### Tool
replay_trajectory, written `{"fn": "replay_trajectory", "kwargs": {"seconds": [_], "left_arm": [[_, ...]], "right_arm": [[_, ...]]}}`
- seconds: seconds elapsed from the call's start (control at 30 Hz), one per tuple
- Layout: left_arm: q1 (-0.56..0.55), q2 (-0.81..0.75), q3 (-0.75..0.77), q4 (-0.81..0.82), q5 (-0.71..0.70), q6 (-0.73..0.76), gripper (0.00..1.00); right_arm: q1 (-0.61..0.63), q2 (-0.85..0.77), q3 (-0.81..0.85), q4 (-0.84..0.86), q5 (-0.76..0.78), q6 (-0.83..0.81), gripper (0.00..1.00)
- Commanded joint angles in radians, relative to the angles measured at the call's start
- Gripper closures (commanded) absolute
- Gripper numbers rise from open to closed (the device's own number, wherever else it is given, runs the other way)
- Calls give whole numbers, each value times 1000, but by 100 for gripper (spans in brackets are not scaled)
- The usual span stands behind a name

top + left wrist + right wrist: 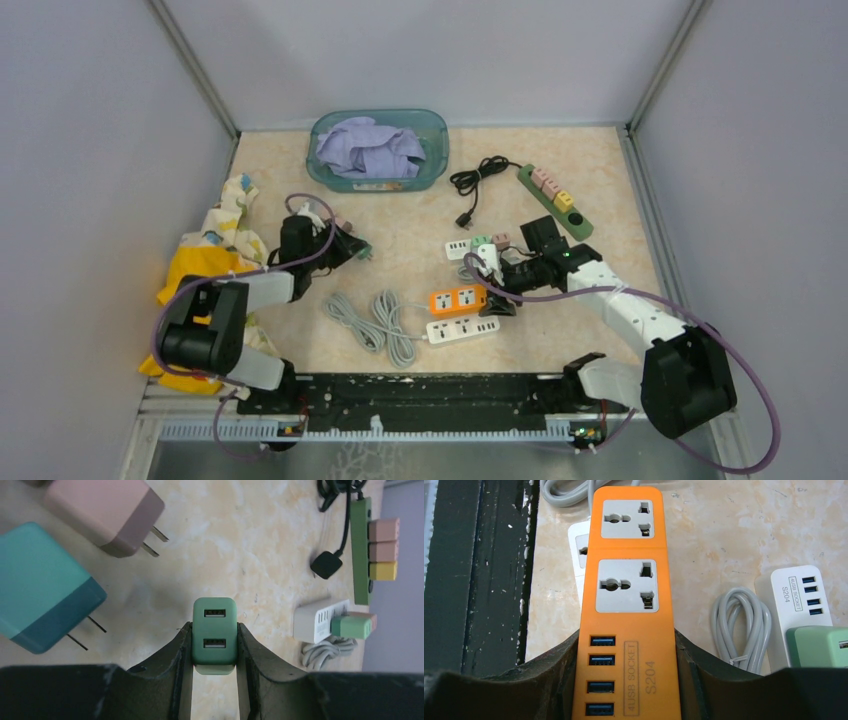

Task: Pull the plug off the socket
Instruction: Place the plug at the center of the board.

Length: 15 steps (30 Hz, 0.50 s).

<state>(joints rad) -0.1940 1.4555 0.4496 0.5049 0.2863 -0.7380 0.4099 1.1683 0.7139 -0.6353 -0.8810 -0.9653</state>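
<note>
I should next carry the plug-free orange socket strip outward with my right gripper and release it on the clear tabletop beside the teal basin, outward of the gripper.
My left gripper (214,626) is shut on a green plug (214,647) with two USB ports, held clear of any socket just above the table. In the top view this gripper (352,250) is at the left of the table. My right gripper (626,639) is shut on the USB end of an orange socket strip (626,580). Both outlets of that strip are bare. From above, the strip (458,298) lies near the table's middle with the right gripper (492,290) at its right end.
A pink plug (107,512) and a teal plug (45,585) lie loose by the left gripper. A white strip (470,247) carries green and pink plugs, a green strip (555,200) pink and yellow ones. Another white strip (463,328), grey cable coils (375,320), a teal basin (435,150) and yellow cloth (205,260) lie around.
</note>
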Motion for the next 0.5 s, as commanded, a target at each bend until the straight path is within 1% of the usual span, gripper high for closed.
{"fn": "replay_trajectory", "kwargs": {"seconds": [0.0, 0.1, 0.13, 0.2, 0.27, 0.37, 0.4, 0.47], "left_arm": [[17, 56, 100, -157, -103, -73, 99], [21, 87, 159, -283, -198, -99, 92], [23, 97, 175, -314, -220, -105, 87], [30, 118, 198, -351, -239, -113, 80], [38, 132, 206, -355, -232, -121, 73], [48, 132, 205, -347, -225, -131, 56], [49, 126, 204, -346, -226, -133, 47], [51, 103, 200, -346, -230, -132, 34]], "right_arm": [[3, 8, 6, 13, -18, -5, 100], [3, 10, 6, 13, -19, -6, 100], [3, 10, 5, 13, -19, -7, 100], [3, 11, 5, 11, -19, -8, 100], [3, 10, 5, 12, -18, -7, 100], [3, 10, 6, 11, -18, -9, 100], [3, 10, 6, 11, -17, -9, 100], [3, 10, 6, 11, -18, -8, 100]]}}
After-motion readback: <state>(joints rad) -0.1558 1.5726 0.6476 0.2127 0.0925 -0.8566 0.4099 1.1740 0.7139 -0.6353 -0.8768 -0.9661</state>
